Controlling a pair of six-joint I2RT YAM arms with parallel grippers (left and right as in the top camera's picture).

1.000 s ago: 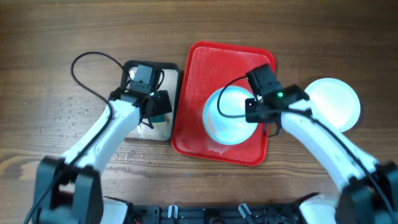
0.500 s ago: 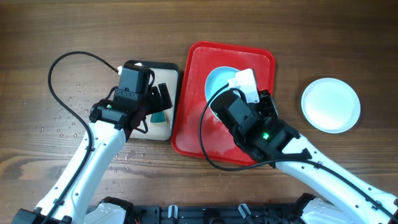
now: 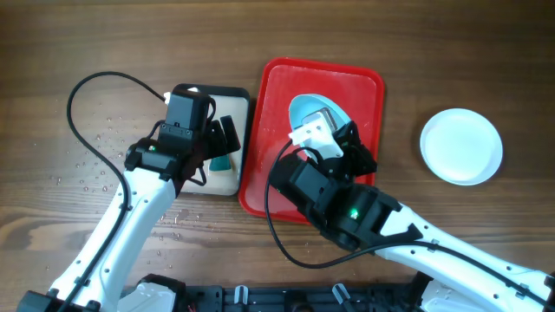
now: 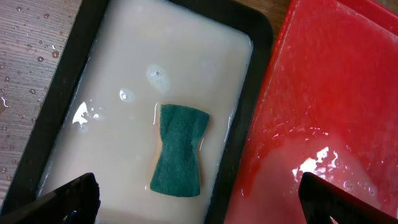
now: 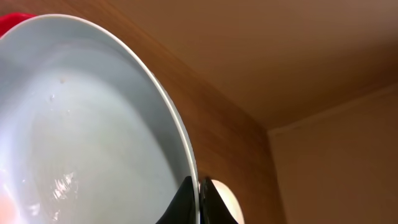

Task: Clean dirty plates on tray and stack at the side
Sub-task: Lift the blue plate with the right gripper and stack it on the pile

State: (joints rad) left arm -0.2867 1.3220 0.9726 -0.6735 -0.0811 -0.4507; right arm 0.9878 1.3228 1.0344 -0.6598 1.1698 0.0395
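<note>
The white plate point(image 3: 460, 146) point(image 5: 230, 200) is below my right gripper, to its right in the overhead view. So I will swing there, turn the tilted plate flat, lower it and release it.
My right gripper point(image 3: 343, 132) is shut on the rim of a pale blue plate point(image 3: 302, 108) and holds it tilted on edge above the red tray point(image 3: 273, 130). The right wrist view shows the plate point(image 5: 74, 137) pinched between the fingers point(image 5: 200, 200), with a corner of the tray point(image 5: 7, 22) behind. A white plate point(image 3: 460, 146) lies on the table to the right. A third plate is not in view. My left gripper point(image 3: 222, 137) is open and empty over the beige tray; its fingers point(image 4: 199, 202) straddle the sponge.
A green sponge point(image 4: 180, 149) lies in the black-rimmed beige tray point(image 4: 124, 56), wet with milky liquid, just left of the red tray point(image 4: 336, 93). Water drops speckle the wood point(image 3: 91, 160) at the left. My right arm point(image 3: 347, 212) covers the red tray's front half.
My right arm has risen toward the camera with the pale blue plate, tilting it up and shifting a little left. My left arm has stayed still over the last half second.
</note>
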